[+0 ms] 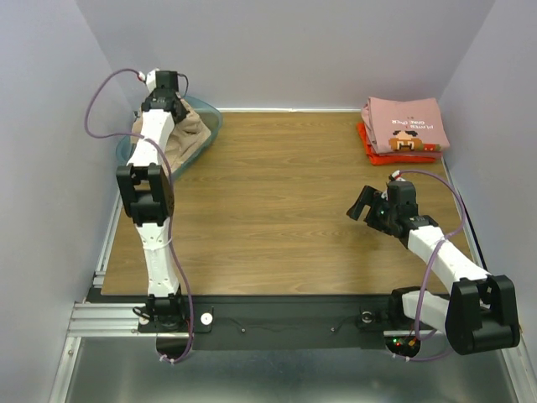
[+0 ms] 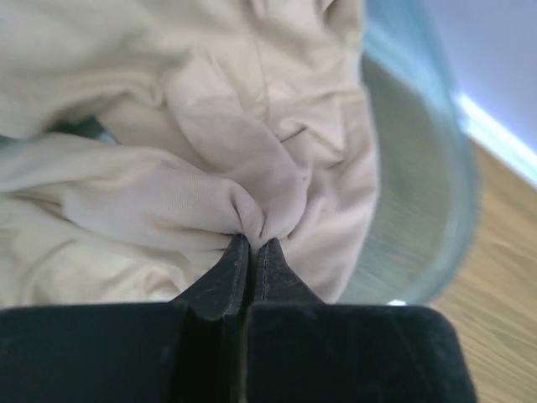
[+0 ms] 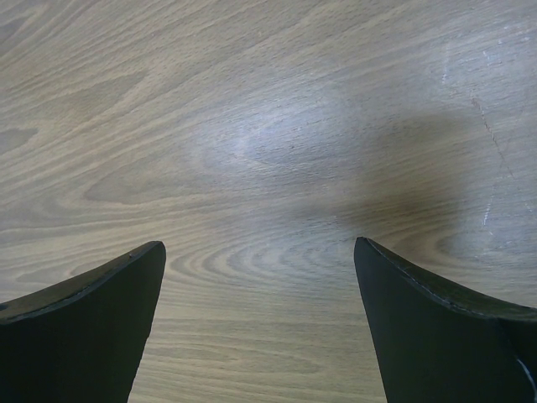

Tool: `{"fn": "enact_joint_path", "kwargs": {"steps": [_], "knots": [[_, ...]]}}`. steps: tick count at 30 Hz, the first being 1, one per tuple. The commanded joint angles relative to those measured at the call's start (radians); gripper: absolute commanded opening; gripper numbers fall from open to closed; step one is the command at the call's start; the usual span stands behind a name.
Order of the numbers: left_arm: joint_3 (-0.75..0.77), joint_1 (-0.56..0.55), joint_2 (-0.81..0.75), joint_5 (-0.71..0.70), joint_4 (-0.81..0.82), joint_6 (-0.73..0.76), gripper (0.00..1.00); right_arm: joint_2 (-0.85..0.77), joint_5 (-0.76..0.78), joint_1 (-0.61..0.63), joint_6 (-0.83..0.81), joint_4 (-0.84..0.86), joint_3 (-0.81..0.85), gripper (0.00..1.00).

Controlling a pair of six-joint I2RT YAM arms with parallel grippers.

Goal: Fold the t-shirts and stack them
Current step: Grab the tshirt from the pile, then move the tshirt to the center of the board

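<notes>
My left gripper rises with the tan t-shirt [image 1: 180, 134] next, swings it over the bare wooden tabletop beside the tub and releases it while still high above the table.
A crumpled tan t-shirt [image 1: 180, 134] [image 2: 210, 151] lies in the teal tub [image 1: 205, 130] at the back left. My left gripper [image 2: 253, 241] reaches down into the tub and is shut on a pinched fold of that tan cloth. At the back right, a folded pink t-shirt [image 1: 405, 124] with a cartoon print rests on top of a folded red-orange t-shirt [image 1: 377, 154]. My right gripper [image 1: 367, 204] [image 3: 260, 252] hovers low over bare wood at the right, open, with nothing between its fingers.
The tub's translucent wall [image 2: 419, 227] curves close to the right of the left gripper. Wooden tabletop [image 1: 277, 210] spreads between the tub and the stack. Grey walls enclose the back and both sides.
</notes>
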Motion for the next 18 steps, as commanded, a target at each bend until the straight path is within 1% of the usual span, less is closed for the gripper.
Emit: {"fn": "enact_joint_path", "kwargs": {"steps": [1,2,4,5,7,8,9,10,13,14,15,16,18], "knots": [[0.065,-0.025,-0.303,-0.046,0.089,0.035,0.0,-0.021,-0.018,0.0,-0.012,0.04,0.022,1.0],[0.063,-0.025,-0.366,-0.048,0.098,0.038,0.0,-0.029,-0.021,0.0,-0.011,0.04,0.022,1.0],[0.065,-0.026,-0.431,-0.047,0.124,0.039,0.0,-0.035,-0.026,0.0,-0.012,0.04,0.02,1.0],[0.065,-0.028,-0.495,-0.042,0.135,0.042,0.0,-0.043,-0.03,-0.002,-0.011,0.041,0.02,1.0],[0.062,-0.035,-0.56,-0.021,0.173,0.045,0.0,-0.052,-0.037,0.0,-0.012,0.04,0.019,1.0],[0.057,-0.046,-0.627,-0.001,0.189,0.05,0.0,-0.055,-0.043,0.0,-0.011,0.04,0.018,1.0],[0.039,-0.06,-0.696,0.053,0.225,0.05,0.0,-0.062,-0.044,0.0,-0.011,0.04,0.018,1.0],[0.039,-0.06,-0.696,0.09,0.226,0.05,0.0,-0.066,-0.044,0.0,-0.011,0.04,0.02,1.0],[-0.007,-0.126,-0.82,0.209,0.349,0.077,0.0,-0.081,-0.05,0.0,-0.003,0.041,0.025,1.0],[-0.004,-0.199,-0.854,0.269,0.359,0.103,0.0,-0.082,-0.05,0.0,-0.003,0.041,0.026,1.0],[0.012,-0.233,-0.867,0.309,0.365,0.132,0.0,-0.082,-0.05,0.0,-0.001,0.041,0.031,1.0],[0.017,-0.265,-0.877,0.387,0.379,0.128,0.0,-0.089,-0.05,0.0,0.005,0.041,0.035,1.0],[0.008,-0.328,-0.903,0.493,0.411,0.125,0.0,-0.099,-0.05,0.0,0.009,0.041,0.034,1.0]]}}
